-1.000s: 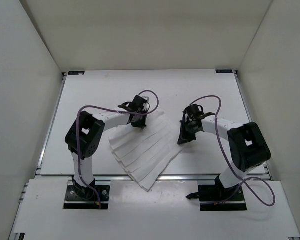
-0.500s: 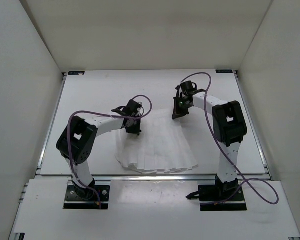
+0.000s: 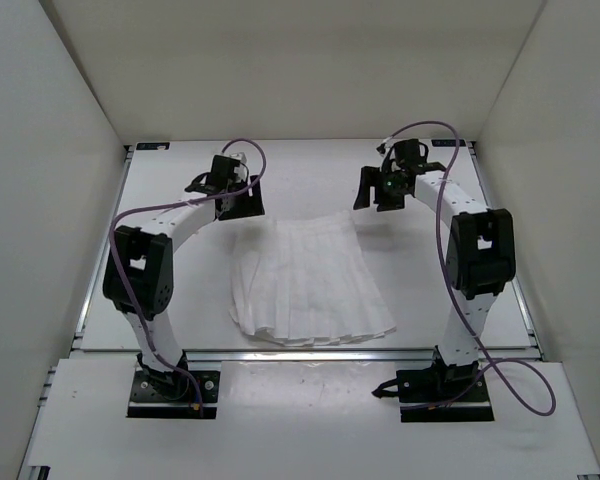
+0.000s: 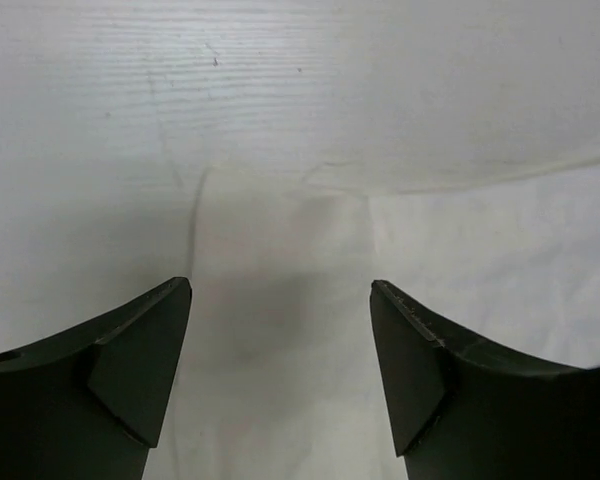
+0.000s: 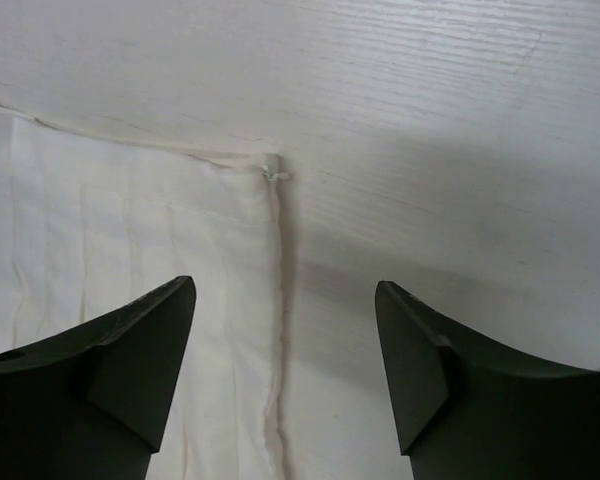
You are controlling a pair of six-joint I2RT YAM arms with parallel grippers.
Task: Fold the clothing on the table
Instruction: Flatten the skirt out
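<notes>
The clothing's far corner (image 3: 247,226) (image 4: 278,215) at the clothing's narrow end lies flat below my left gripper's open fingers, so my left gripper should come down onto it and close there.
The clothing (image 3: 305,280), a white pleated skirt-like garment, lies flat on the table (image 3: 170,200), narrow end toward the back and flared hem toward the near edge. My left gripper (image 3: 238,200) hovers open over its back left corner; in the left wrist view the clothing (image 4: 460,300) fills the space below the spread fingers (image 4: 140,360). My right gripper (image 3: 377,195) is open above the back right corner. In the right wrist view the clothing's side seam (image 5: 275,300) runs between the fingers (image 5: 425,370), with nothing gripped.
White walls enclose the table on three sides. Metal edging (image 3: 98,250) runs along the table's left and right edges. Purple cables (image 3: 430,130) loop over both arms. The arm bases (image 3: 175,390) sit at the near edge.
Both grippers turned the clothing on the table, straightening it, then opened and let it go. The arms now reach farther back and the garment lies flat.
</notes>
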